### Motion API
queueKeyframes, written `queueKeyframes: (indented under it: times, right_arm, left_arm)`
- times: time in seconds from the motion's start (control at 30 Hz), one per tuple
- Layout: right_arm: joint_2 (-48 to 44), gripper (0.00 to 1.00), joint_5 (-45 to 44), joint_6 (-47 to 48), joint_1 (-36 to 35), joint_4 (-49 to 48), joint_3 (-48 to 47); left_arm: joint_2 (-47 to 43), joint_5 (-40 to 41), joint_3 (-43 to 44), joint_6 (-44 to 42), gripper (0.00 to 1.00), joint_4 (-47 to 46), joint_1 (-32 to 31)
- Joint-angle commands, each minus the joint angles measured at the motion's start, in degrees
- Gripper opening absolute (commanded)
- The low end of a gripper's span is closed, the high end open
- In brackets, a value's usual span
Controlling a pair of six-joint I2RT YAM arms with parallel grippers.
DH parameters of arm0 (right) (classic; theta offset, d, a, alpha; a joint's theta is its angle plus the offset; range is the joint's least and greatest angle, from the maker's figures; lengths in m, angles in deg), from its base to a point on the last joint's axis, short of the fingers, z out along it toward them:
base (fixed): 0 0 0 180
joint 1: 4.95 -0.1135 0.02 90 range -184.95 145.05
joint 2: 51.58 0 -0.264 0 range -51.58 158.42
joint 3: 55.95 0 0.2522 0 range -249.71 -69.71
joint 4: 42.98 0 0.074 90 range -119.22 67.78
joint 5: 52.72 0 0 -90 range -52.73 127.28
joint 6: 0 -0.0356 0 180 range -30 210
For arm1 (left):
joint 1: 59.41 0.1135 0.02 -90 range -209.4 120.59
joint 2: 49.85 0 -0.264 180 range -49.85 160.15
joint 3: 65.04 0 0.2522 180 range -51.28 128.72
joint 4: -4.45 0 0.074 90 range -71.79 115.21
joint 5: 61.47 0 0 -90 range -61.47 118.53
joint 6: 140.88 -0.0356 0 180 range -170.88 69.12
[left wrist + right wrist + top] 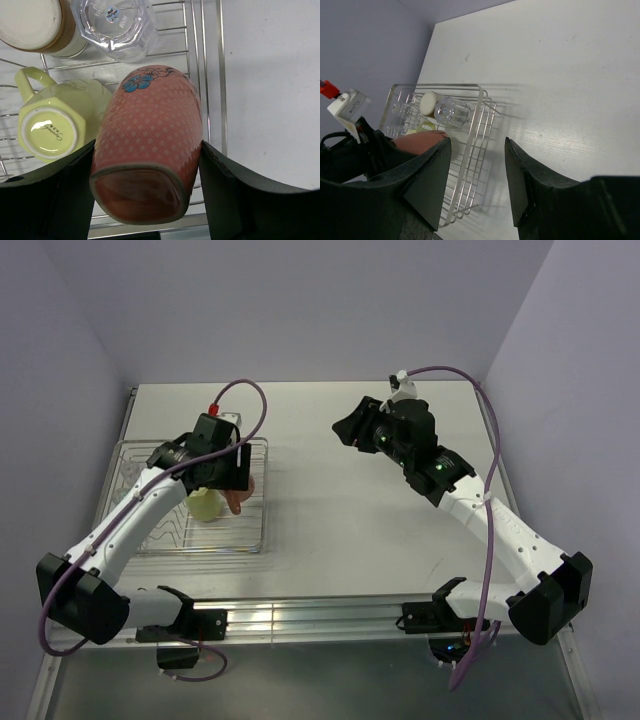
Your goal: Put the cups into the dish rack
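Next, my left gripper moves down onto the rack's free wires beside the yellow-green mug, where the rack stands empty, to release the salmon-orange mug (236, 502).
My left gripper (147, 175) is shut on the salmon-orange mug (150, 145), bottom up, over the right part of the silver wire dish rack (210, 75). In the rack, bottom up, stand the pale yellow-green mug (55, 125), the brown-and-cream cup (35, 22) and a clear glass tumbler (115, 25). In the top view the left gripper (232, 490) holds the salmon mug (236, 502) beside the yellow-green mug (205, 504). My right gripper (345, 430) is open and empty, raised over the table's middle. It (477, 185) looks towards the rack (475, 135), where more clear tumblers (400, 107) show at the far side.
The rack (266, 510) lies on the left of the white table (350, 530). Purple cables run from both wrists. Grey walls close in the back and both sides. A metal rail (300, 618) runs along the near edge.
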Motion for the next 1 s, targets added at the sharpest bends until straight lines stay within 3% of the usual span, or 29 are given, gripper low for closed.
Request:
queueKeyframes:
  times: [0.0, 0.97]
  right_arm:
    - [0.13, 0.54, -1.05, 1.11, 0.43, -1.26, 0.63]
    - [-1.27, 0.54, -0.78, 1.82, 2.54, -1.88, 3.09]
  left_arm:
    - [0.46, 2.96, 0.66, -0.33, 0.0, -3.72, -0.63]
    - [12.16, 7.44, -4.43, 1.43, 0.0, -8.82, -3.53]
